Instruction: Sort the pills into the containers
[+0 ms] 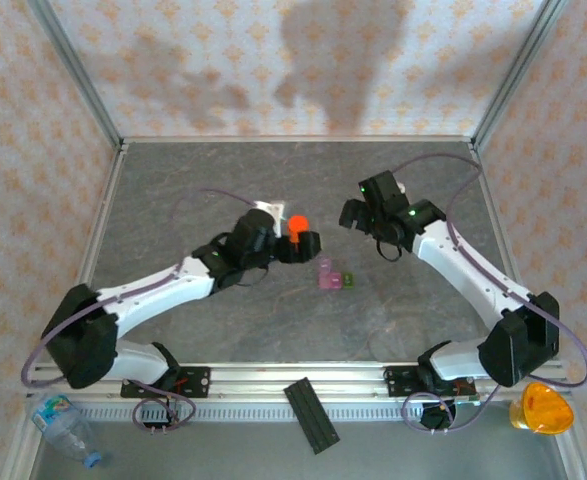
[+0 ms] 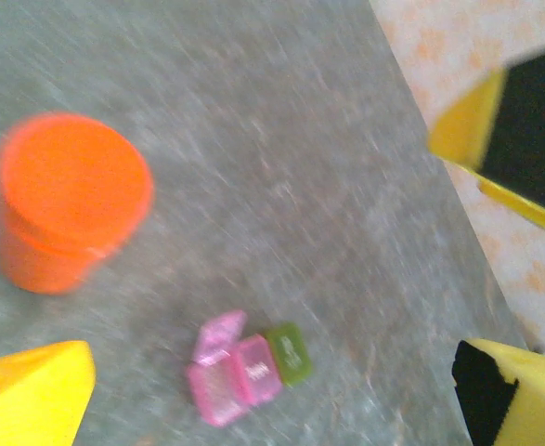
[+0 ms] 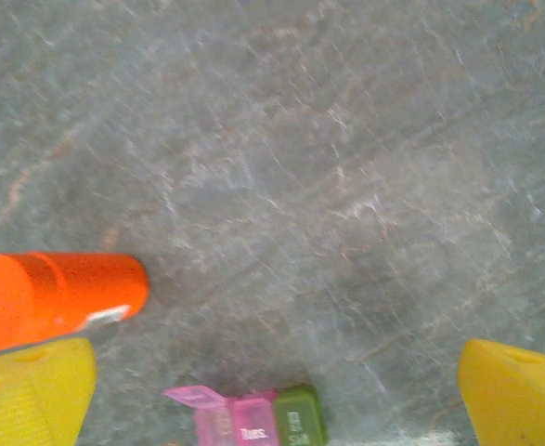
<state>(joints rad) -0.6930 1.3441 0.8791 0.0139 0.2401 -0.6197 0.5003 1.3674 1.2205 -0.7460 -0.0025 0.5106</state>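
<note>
I need to move my right gripper across next and lower its open fingers around the bottle's cap (image 1: pixel 298 223) (image 3: pixel 10 302), as the bottle stands upright below it, beside my left gripper.
The containers (image 1: pixel 330 277) lie mid-table: joined pink boxes (image 2: pixel 230 373) with a smaller green box (image 2: pixel 289 353) on one end. One pink lid (image 3: pixel 195 397) stands open. An orange capped bottle (image 1: pixel 295 226) stands just behind them, and is also seen as the orange bottle (image 2: pixel 68 200) and the bottle (image 3: pixel 54 297). My left gripper (image 1: pixel 299 243) hovers right by the bottle, its yellow fingers (image 2: pixel 31 395) spread wide, open and holding nothing. My right gripper (image 1: pixel 357 214) hangs behind and to the right of the containers, open as well, with its fingers (image 3: pixel 518 395) far apart above bare table (image 3: pixel 258 420).
A white part is fixed to the left wrist. Off the table's near edge are a clear plastic bottle (image 1: pixel 65 425), a black flat block (image 1: pixel 313 413) and an orange-yellow object (image 1: pixel 541 408). Metal frame posts and patterned walls enclose the grey table (image 1: pixel 193 320).
</note>
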